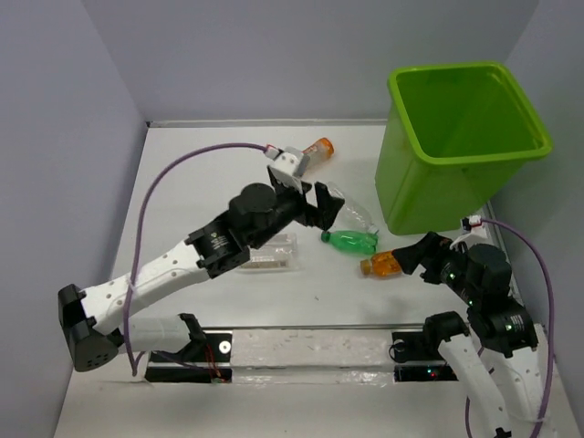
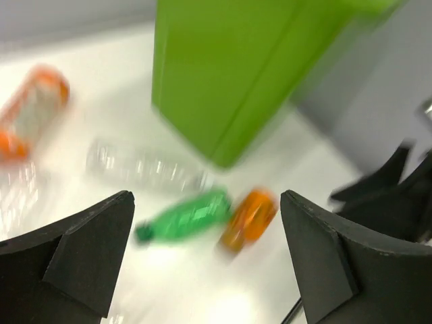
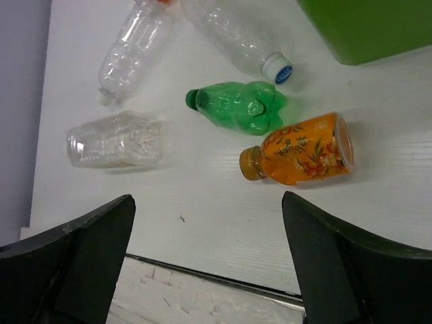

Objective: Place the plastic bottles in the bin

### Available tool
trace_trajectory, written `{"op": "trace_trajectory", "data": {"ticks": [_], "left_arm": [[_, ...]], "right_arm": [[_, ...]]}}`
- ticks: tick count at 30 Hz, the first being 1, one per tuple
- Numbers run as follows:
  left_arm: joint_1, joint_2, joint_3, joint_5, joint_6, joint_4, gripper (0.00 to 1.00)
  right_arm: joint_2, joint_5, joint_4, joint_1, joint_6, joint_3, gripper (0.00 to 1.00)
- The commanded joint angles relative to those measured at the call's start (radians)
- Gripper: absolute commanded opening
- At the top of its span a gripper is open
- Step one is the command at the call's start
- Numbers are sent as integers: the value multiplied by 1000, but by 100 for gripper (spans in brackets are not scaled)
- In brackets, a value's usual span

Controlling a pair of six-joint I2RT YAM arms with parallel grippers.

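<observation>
My right gripper lowers and turns next until its fingers straddle the orange bottle's bottom end (image 1: 393,263) (image 3: 335,148). The orange bottle lies below the gripper, its cap pointing away.
The lime-green bin (image 1: 465,137) stands at the back right. A green bottle (image 1: 351,241) and an orange bottle (image 1: 383,265) lie in front of it, with a clear bottle (image 1: 354,212) behind them. A crushed clear bottle (image 1: 274,251) lies under my left arm, and a second orange bottle (image 1: 315,148) lies farther back. My left gripper (image 1: 328,204) is open and empty above the clear bottle. Its blurred view shows the green bottle (image 2: 185,216) and the orange one (image 2: 250,217) ahead. My right gripper (image 1: 417,255) is open and empty just right of the orange bottle (image 3: 300,150).
The right wrist view also shows the green bottle (image 3: 239,108), a clear bottle with a blue-white cap (image 3: 236,34), another clear bottle (image 3: 131,50), the crushed one (image 3: 115,140) and the bin's corner (image 3: 364,27). Grey walls enclose the table. A clear strip runs along the near edge (image 1: 301,347).
</observation>
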Motion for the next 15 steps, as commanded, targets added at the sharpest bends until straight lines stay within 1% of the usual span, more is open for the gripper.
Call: {"op": "trace_trajectory", "data": {"ticks": [1,2,3,6,10,13,15], "left_arm": [[-20,22,-179,41,-1,-64,99],[-29,22,-201,33,-2,-64,99],[-38,9,-222,12,-2,-47,99],[-64,-17,-299,7,7,10,99],[-73,-11,-340,4,3,56,99],[-104,23,-362,3,-8,82,99],[-119,37,-365,-10,-11,85,99]], "right_arm": [[32,99,151,-7,200,-185,97],[31,132,159,-7,222,-207,98],[28,221,160,-7,264,-227,98],[40,304,182,-7,301,-251,100],[141,328,231,-7,337,-297,100],[221,294,329,-7,372,-346,100],[247,277,355,-7,392,-360,100]]}}
